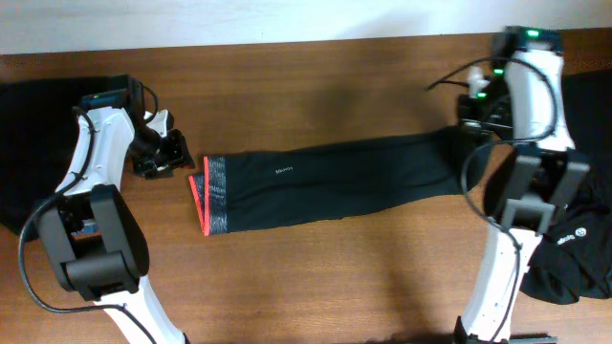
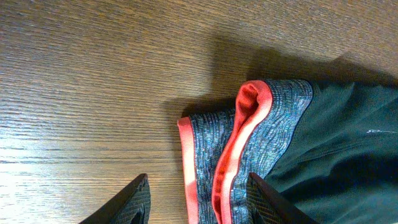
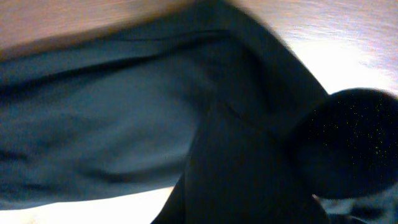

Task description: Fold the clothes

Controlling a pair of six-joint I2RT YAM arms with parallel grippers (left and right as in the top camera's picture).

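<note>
My right gripper carries the leg end across onto the trousers' flat middle [image 1: 327, 177] next and releases it. That uncovered cloth lies to the gripper's left in the overhead view.
Long black trousers [image 1: 335, 182] lie stretched across the table, their red-edged grey waistband [image 1: 212, 196] at the left end. My left gripper [image 1: 180, 158] hovers open just left of the waistband. In the left wrist view its fingers [image 2: 134, 202] stand on either side of the waistband's folded edge [image 2: 249, 143], which is not pinched. My right gripper [image 1: 470, 134] is shut on the trousers' leg end at the right. Blurred black fabric [image 3: 124, 106] fills the right wrist view and hides the fingers.
A heap of black clothes [image 1: 19, 143] lies at the left edge behind my left arm. Another black garment with a small white logo [image 1: 579, 239] lies at the right edge beside my right arm's base. Bare wooden table [image 1: 335, 277] shows in front of the trousers.
</note>
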